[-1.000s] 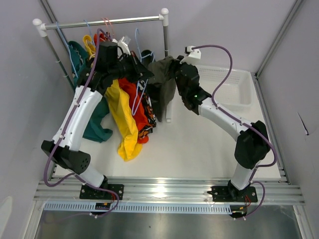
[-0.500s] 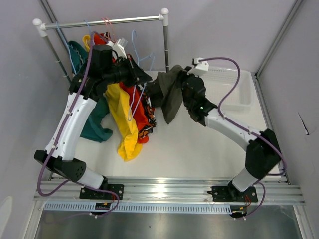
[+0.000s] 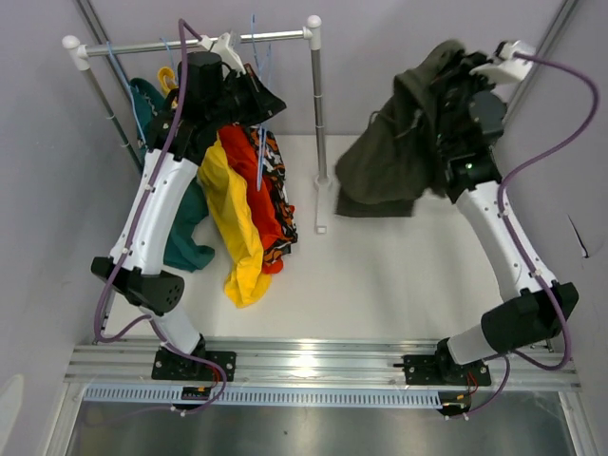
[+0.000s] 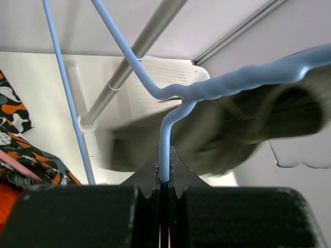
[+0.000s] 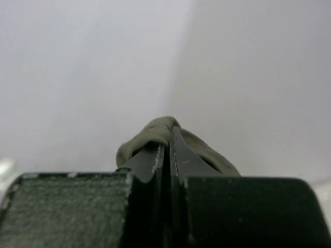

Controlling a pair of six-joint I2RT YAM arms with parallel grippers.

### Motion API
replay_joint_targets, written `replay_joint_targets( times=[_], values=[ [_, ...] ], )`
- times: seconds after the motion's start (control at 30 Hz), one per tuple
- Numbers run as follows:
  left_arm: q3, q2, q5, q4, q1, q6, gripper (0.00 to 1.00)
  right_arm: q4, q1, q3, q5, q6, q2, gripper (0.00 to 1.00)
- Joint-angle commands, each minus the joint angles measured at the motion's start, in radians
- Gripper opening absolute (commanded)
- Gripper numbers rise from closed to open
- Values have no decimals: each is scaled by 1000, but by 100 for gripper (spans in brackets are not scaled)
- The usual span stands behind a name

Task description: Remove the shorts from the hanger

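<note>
The olive shorts [image 3: 394, 157] already hang free of the blue hanger. My right gripper needs to carry them outward next and go lower over the white basket to let them go.
The dark olive shorts [image 3: 394, 157] hang free in the air at the upper right, off the hanger. My right gripper [image 3: 463, 68] is shut on their top edge; in the right wrist view olive cloth [image 5: 155, 130] bulges around the shut gripper [image 5: 166, 139]. My left gripper [image 3: 258, 93] sits high by the rail, shut on the wire of a bare blue hanger [image 4: 217, 85], which runs straight into the gripper [image 4: 164, 155]. The olive shorts [image 4: 243, 129] show blurred behind it. Yellow [image 3: 233, 218], red-orange [image 3: 256, 204], patterned [image 3: 278, 190] and teal [image 3: 180, 233] shorts hang on the rack.
The rack's metal rail [image 3: 190, 43] crosses the back left, with an upright post [image 3: 318, 114] standing mid-table. A white basket [image 4: 165, 72] sits at the back right, behind the olive shorts. Grey walls close in on both sides.
My right gripper has swung up and to the right, pulling the olive shorts away from the hanger. My left gripper has lifted the blue hanger up toward the rail.
</note>
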Motion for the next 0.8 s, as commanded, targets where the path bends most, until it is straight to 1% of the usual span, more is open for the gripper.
replay_joint_targets(
  times=[0.0,0.03,0.07,0.1,0.13,0.17,0.23,0.27,0.3,0.4,0.53,0.6,0.67,0.73,0.77],
  values=[
    [11,-5,-28,52,7,43,0,26,-107,213,-107,15,105,0],
    [1,-9,-27,59,10,46,0,13,-127,258,-119,31,139,0],
    [-8,-18,-27,66,11,49,0,-1,-147,300,-133,45,207,0],
    [-26,-21,-28,74,14,51,0,-24,-163,385,-160,67,243,0],
    [-31,-24,-27,77,16,57,0,-33,-190,427,-171,71,278,0],
    [-34,-25,-25,77,19,58,0,-49,-198,464,-181,71,344,0],
    [-40,-26,-14,76,25,66,0,-55,-216,521,-184,60,394,0],
    [-46,-26,-11,76,27,68,0,-43,-221,519,-190,54,410,0],
    [-49,-26,-8,77,31,71,0,-17,-226,512,-193,49,435,0],
    [-63,-21,-1,86,33,77,0,52,-249,419,-202,64,461,0],
    [-77,-17,9,103,34,69,0,91,-259,326,-237,134,438,0],
    [-89,-17,15,115,34,59,0,129,-235,243,-259,135,418,0],
    [-96,-18,19,128,33,51,0,163,-198,164,-254,102,382,0],
    [-96,-15,19,131,34,49,0,173,-178,105,-247,97,343,0],
    [-94,-14,18,132,33,49,0,177,-172,47,-245,92,331,0]
  ],
)
